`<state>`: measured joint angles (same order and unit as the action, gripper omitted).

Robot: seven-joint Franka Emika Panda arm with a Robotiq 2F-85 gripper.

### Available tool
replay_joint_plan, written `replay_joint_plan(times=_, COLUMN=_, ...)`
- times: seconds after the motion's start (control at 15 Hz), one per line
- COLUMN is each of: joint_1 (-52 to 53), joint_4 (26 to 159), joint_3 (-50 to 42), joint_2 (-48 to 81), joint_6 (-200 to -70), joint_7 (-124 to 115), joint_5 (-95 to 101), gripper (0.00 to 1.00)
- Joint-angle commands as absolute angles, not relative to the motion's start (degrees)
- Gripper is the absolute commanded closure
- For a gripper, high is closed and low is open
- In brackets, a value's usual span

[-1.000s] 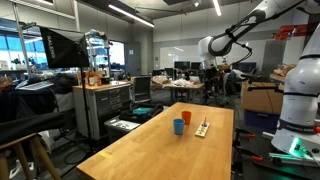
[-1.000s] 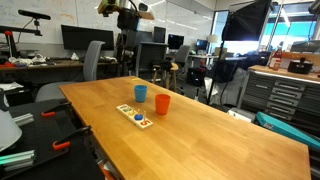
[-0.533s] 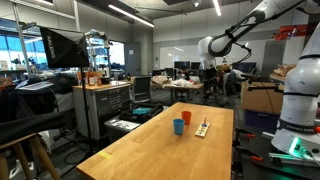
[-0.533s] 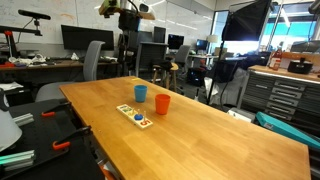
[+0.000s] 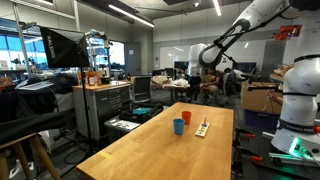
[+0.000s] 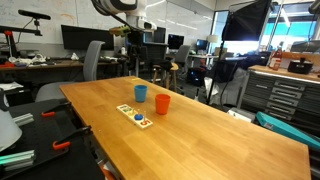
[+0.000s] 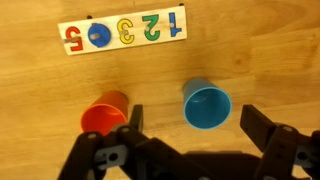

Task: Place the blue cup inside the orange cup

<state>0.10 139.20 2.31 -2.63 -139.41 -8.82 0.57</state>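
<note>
I will next lower my gripper's open fingers astride the rim of the blue cup (image 5: 179,126) below, on the side away from the orange cup, because the bare table leaves room there.
The blue cup (image 7: 207,105) stands upright and empty on the wooden table (image 7: 270,60). The orange cup (image 7: 104,115) stands upright beside it, a small gap apart. Both cups show in both exterior views: the blue cup (image 5: 179,126) (image 6: 141,93) and the orange cup (image 5: 187,118) (image 6: 162,103). My gripper (image 7: 192,113) is open and empty, high above the cups; in the wrist view the blue cup lies between its fingers and the orange cup is partly hidden by one finger (image 7: 134,122). The gripper also shows in both exterior views (image 5: 192,84) (image 6: 134,32).
A white number puzzle strip (image 7: 122,33) lies on the table near the cups, also in both exterior views (image 5: 203,129) (image 6: 134,114). Desks, chairs, monitors and cabinets stand around the table (image 6: 220,140).
The arm has swung and come lower toward the table's far end. The cups and the puzzle strip have not moved.
</note>
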Motion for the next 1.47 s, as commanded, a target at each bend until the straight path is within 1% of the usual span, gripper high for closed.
replay_joint_plan(times=0.0, joint_1=1.95, joint_4=133.52, joint_3=3.13, joint_2=7.17, joint_6=-145.15, joint_7=-8.13, joint_5=-1.19, gripper=0.0)
replay_joint_plan(times=0.33, joint_1=3.8, joint_4=128.16, joint_3=3.68, joint_2=16.7, joint_6=-149.8, joint_7=-8.26, joint_5=-0.98, gripper=0.0)
replay_joint_plan(times=0.8, joint_1=4.03, joint_4=123.85, joint_3=5.94, joint_2=22.25, joint_6=-150.69, joint_7=-6.17, joint_5=-4.22, gripper=0.0)
replay_joint_plan(times=0.87, joint_1=3.91, joint_4=123.54, joint_3=6.15, joint_2=22.64, joint_6=-150.62, joint_7=-5.58, joint_5=-4.35, gripper=0.04)
replay_joint_plan(times=0.93, joint_1=3.92, joint_4=123.37, joint_3=6.07, joint_2=23.15, joint_6=-150.87, joint_7=-5.3, joint_5=-4.15, gripper=0.28)
replay_joint_plan(times=1.07, joint_1=3.95, joint_4=122.97, joint_3=6.0, joint_2=24.45, joint_6=-151.31, joint_7=-5.04, joint_5=-4.1, gripper=0.29)
replay_joint_plan(times=1.13, joint_1=3.91, joint_4=122.99, joint_3=5.91, joint_2=24.85, joint_6=-151.54, joint_7=-4.82, joint_5=-3.97, gripper=0.36)
replay_joint_plan(times=1.2, joint_1=3.82, joint_4=123.07, joint_3=5.8, joint_2=25.25, joint_6=-151.57, joint_7=-4.59, joint_5=-3.82, gripper=0.46)
replay_joint_plan(times=1.33, joint_1=3.69, joint_4=123.47, joint_3=5.58, joint_2=26.02, joint_6=-151.84, joint_7=-4.45, joint_5=-3.66, gripper=0.62)
replay_joint_plan(times=1.4, joint_1=3.63, joint_4=123.67, joint_3=5.45, joint_2=26.44, joint_6=-152.01, joint_7=-4.39, joint_5=-3.54, gripper=0.69)
